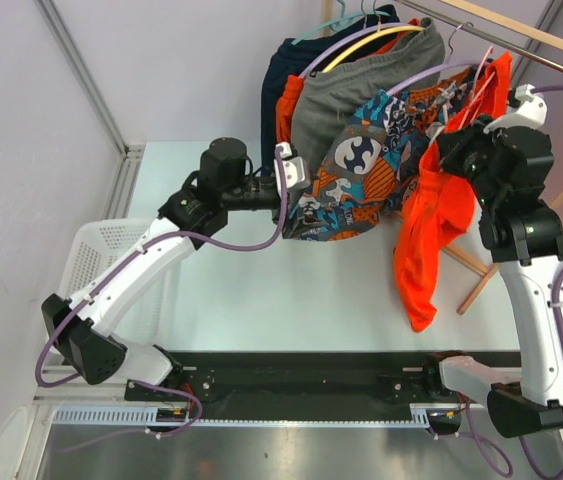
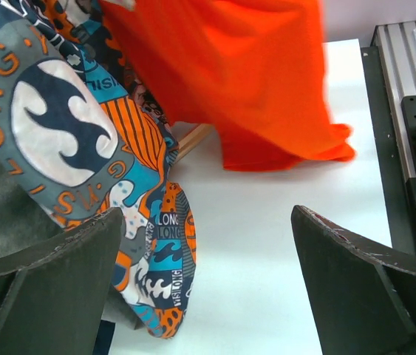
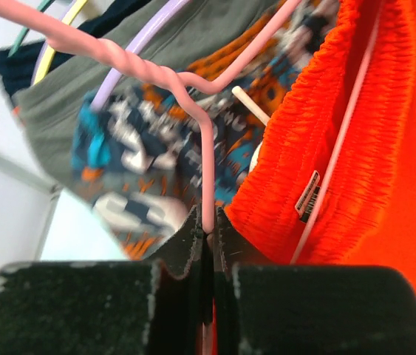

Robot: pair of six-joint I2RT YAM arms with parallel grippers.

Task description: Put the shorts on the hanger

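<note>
My right gripper moves outward toward the bar (image 1: 517,49) next and releases the hanger's wire there, since the shorts are over the pink hanger.
The bright orange-red shorts (image 1: 431,240) hang over the pale pink hanger (image 1: 483,78) at the right, with one leg drooping toward the table. My right gripper (image 1: 458,150) is shut on the hanger. In the right wrist view its jaws (image 3: 208,225) pinch the pink wire (image 3: 208,163), and the shorts' elastic waistband (image 3: 370,148) drapes just to the right. My left gripper (image 1: 291,170) is open and empty, held beside the hanging clothes. In the left wrist view its fingers (image 2: 52,288) are spread wide over the table, and the shorts (image 2: 244,74) hang ahead of them.
Blue-orange-white patterned shorts (image 1: 361,170) and grey shorts (image 1: 336,100) hang on lilac (image 1: 401,75) and yellow (image 1: 371,45) hangers from a rail (image 1: 521,35). A wooden stand leg (image 1: 481,285) slants at the right. A white basket (image 1: 101,250) sits at the table's left.
</note>
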